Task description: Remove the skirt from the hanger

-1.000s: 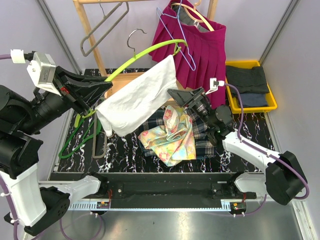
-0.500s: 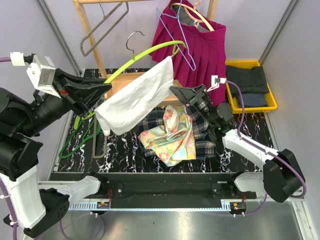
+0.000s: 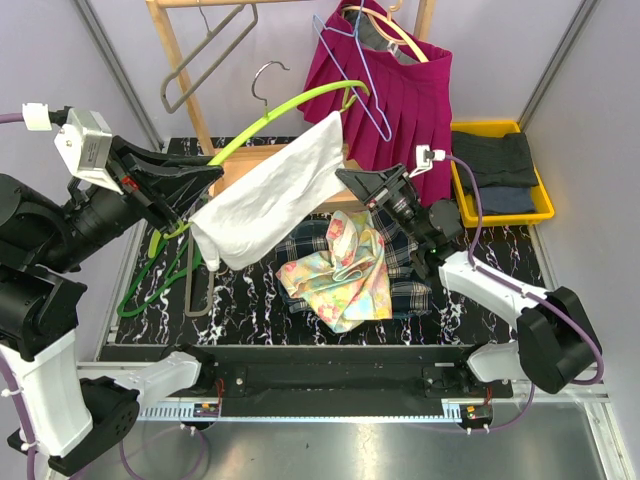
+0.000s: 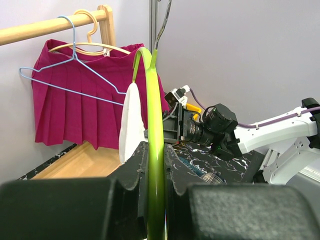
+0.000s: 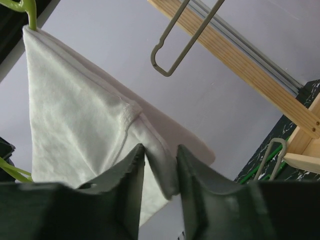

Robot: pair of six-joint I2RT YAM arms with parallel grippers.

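My left gripper will next pull the lime-green hanger [image 3: 290, 105] off the skirt, then go down and release it onto the green hangers, where other empty hangers lie.
A white skirt [image 3: 270, 200] hangs from a lime-green hanger [image 3: 290, 105] held up over the table. My left gripper [image 3: 213, 172] is shut on the hanger's arm; in the left wrist view the green bar [image 4: 155, 150] is pinched between the black fingers, with the white skirt [image 4: 132, 120] draped behind it. My right gripper [image 3: 345, 182] reaches up to the white skirt's right edge. In the right wrist view a folded edge of the white skirt [image 5: 85, 125] sits between the narrowed fingers of that gripper [image 5: 161, 156], and the hanger's green tip [image 5: 22, 6] shows at the top left.
A magenta pleated skirt [image 3: 405, 95] and a blue wire hanger [image 3: 365, 95] hang on the wooden rail, with a grey hanger [image 3: 205, 60] beside them. A floral and plaid clothes pile [image 3: 350, 265] lies mid-table. A yellow bin [image 3: 500, 215] sits at the right, green hangers [image 3: 150, 280] at the left.
My right gripper has closed from wide open onto the white skirt's right edge and shifted slightly up and left. The left gripper and hanger have stayed put.
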